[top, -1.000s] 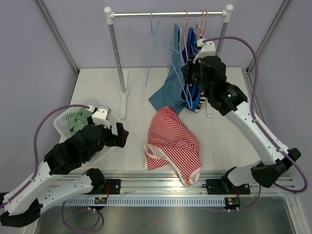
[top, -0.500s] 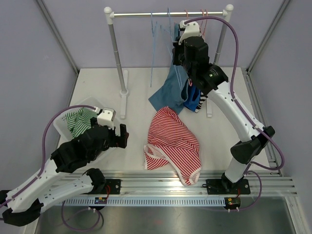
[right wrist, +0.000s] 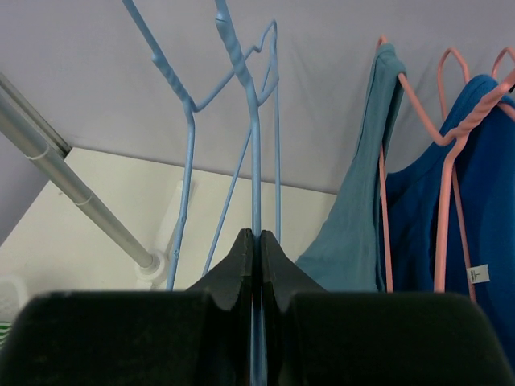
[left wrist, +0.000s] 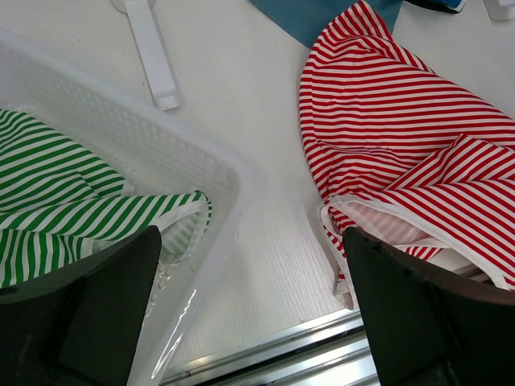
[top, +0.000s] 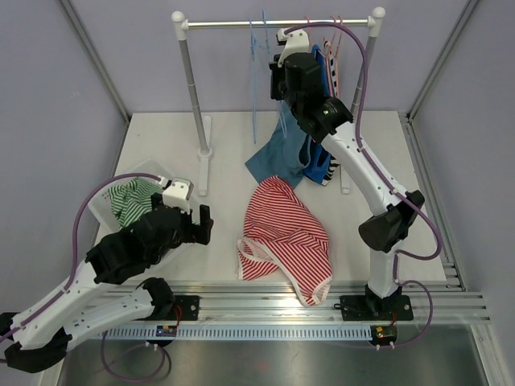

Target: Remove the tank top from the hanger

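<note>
The left gripper is above the white basket's edge, and the red top's raised middle fold lies to the gripper's right in the top view, so it will move across and go down where the cloth bunches.
My right gripper is shut on the shoulder wire of a bare blue hanger, below its twisted neck, and holds it up by the rack rail; in the top view the gripper is just under the rail. A teal tank top hangs from a pink hanger to its right, and its lower part drapes onto the table. A red-and-white striped tank top lies flat on the table, also in the left wrist view. My left gripper is open and empty between the basket and the red top.
A second bare blue hanger hangs left of the held one. A dark blue tank top hangs on another pink hanger. A white basket holds a green striped top. Rack posts stand at the back.
My right arm has swung left and back toward the rail, carrying the blue hanger with it. The left arm has barely moved.
</note>
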`<state>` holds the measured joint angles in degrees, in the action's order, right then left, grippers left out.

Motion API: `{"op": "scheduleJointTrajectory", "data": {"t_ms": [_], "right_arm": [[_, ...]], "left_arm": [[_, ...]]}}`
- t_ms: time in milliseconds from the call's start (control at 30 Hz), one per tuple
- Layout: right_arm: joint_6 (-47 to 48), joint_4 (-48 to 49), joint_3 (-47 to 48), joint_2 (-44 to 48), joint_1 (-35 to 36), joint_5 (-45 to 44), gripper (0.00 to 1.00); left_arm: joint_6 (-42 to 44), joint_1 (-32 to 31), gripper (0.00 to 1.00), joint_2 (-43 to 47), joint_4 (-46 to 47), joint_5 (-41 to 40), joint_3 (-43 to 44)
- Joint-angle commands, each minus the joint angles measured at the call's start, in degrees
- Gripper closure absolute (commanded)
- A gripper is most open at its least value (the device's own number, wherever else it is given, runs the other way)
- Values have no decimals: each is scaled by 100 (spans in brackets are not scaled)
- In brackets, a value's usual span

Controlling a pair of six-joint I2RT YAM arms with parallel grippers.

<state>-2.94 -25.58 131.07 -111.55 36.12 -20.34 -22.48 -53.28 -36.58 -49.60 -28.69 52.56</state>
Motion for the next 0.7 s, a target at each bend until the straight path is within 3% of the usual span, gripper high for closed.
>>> {"op": "scheduleJointTrajectory", "data": {"t_ms": [0,167,200,267,300,467,500,533,633,667], "right_arm": [[-197,351,-220,212,27,-14,100],[-365,405,-520,432,36,310,96],[-391,396,-564,467,36,363,81],[-400,387,-599,598,36,434,70],[-400,361,-617,651,36,434,59],[-321,483,-1020,1415,27,373,42],[-304,545,-1126,1573,36,373,35],[-278,572,-1214,1862,36,381,17],[-181,423,-1417,2442,36,390,0],[-155,327,-1643,2619,36,408,1]], "left_arm": [[68,10,1,-69,276,56,-35],[60,28,1,-174,285,118,26],[16,28,1,-200,259,135,53],[-63,28,1,-305,258,240,167],[-159,28,1,-341,250,276,220],[-520,28,1,-683,783,705,387],[-564,28,1,-875,942,811,352],[-582,19,1,-973,1092,977,326],[-591,-33,1,-1622,1698,1338,264],[-600,-68,1,-1816,1978,1400,255]]}}
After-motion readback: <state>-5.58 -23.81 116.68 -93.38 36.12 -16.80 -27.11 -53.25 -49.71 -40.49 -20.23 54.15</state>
